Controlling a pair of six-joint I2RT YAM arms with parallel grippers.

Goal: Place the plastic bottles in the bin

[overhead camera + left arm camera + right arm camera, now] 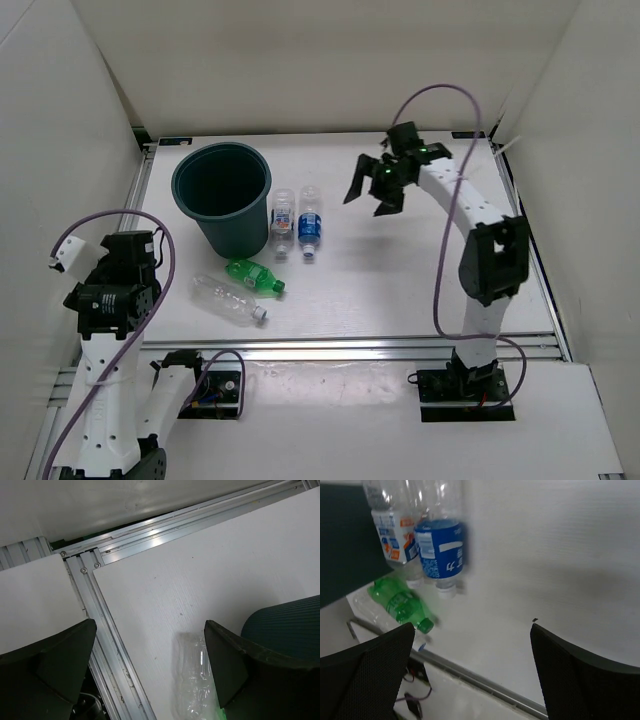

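Observation:
The blue-labelled bottle has bare table on its right side in the top view, so my right gripper will move down and to the left from there and close around the bottle's middle [310, 213] [439, 525].
The dark teal bin [222, 195] stands upright at the back left. Two clear labelled bottles [284, 222] [310, 225] lie side by side just right of it. The green bottle [255, 277] and the longer clear unlabelled bottle [230, 300] lie in front of the bin. My right gripper [370, 190] is open and empty, raised to the right of the labelled bottles. My left gripper [150, 262] is open and empty at the table's left edge; its view shows the clear bottle [197, 680] and the bin wall [287, 625]. The right wrist view shows both labelled bottles [395, 535] [440, 555] and the green one [400, 602].
White walls enclose the table on the left, back and right. An aluminium rail [350, 348] runs along the front edge, and another rail [100, 625] runs along the left side. Cables [440, 260] loop by the right arm.

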